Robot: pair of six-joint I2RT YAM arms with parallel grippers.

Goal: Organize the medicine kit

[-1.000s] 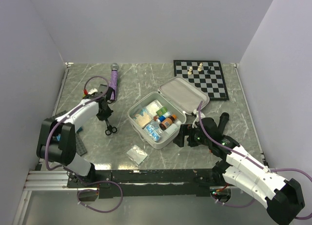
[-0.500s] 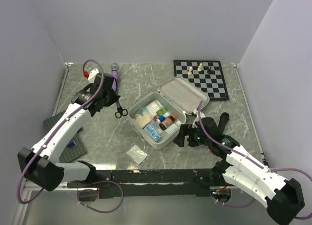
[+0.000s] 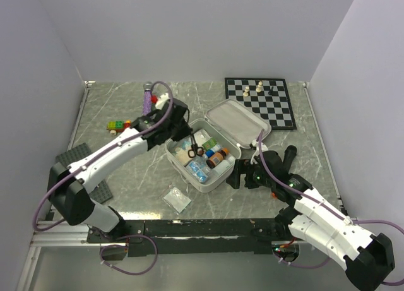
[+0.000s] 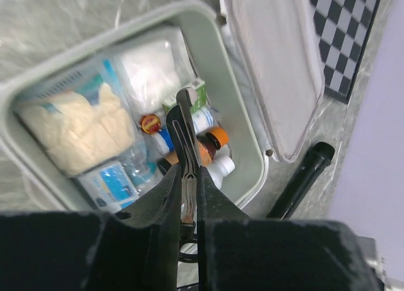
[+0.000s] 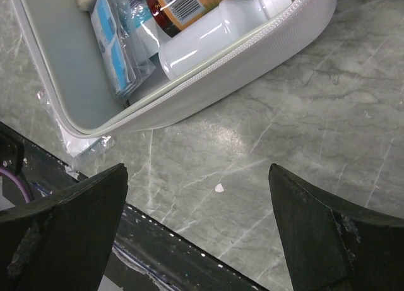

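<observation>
I will next move my left gripper down to the spot between gauze packs and bottles and let go of the scissors, which already hang over the open kit.
The white medicine kit (image 3: pixel 218 182) lies open mid-table, its lid (image 3: pixel 238 124) folded back to the right. Inside are gauze packs, blue sachets and small bottles. My left gripper (image 3: pixel 188 141) is shut on black-handled scissors (image 3: pixel 197 151) and holds them over the kit's inside. In the left wrist view the scissors (image 4: pixel 185 133) stick out from between my gripper's jaws (image 4: pixel 187 180), above the bottles. My right gripper (image 3: pixel 238 176) is open and empty beside the kit's front right wall (image 5: pixel 240 70), low over the table (image 5: pixel 196 196).
A chessboard (image 3: pixel 260 100) with a few pieces lies at the back right. A purple-handled tool (image 3: pixel 148 100), coloured bricks (image 3: pixel 117 124) and a grey baseplate (image 3: pixel 88 171) are on the left. A clear packet (image 3: pixel 177 199) lies in front of the kit. A black cylinder (image 3: pixel 288 155) lies to its right.
My left arm has lifted the scissors off the table on the left and swung right, bringing them over the open kit. The right arm has not moved.
</observation>
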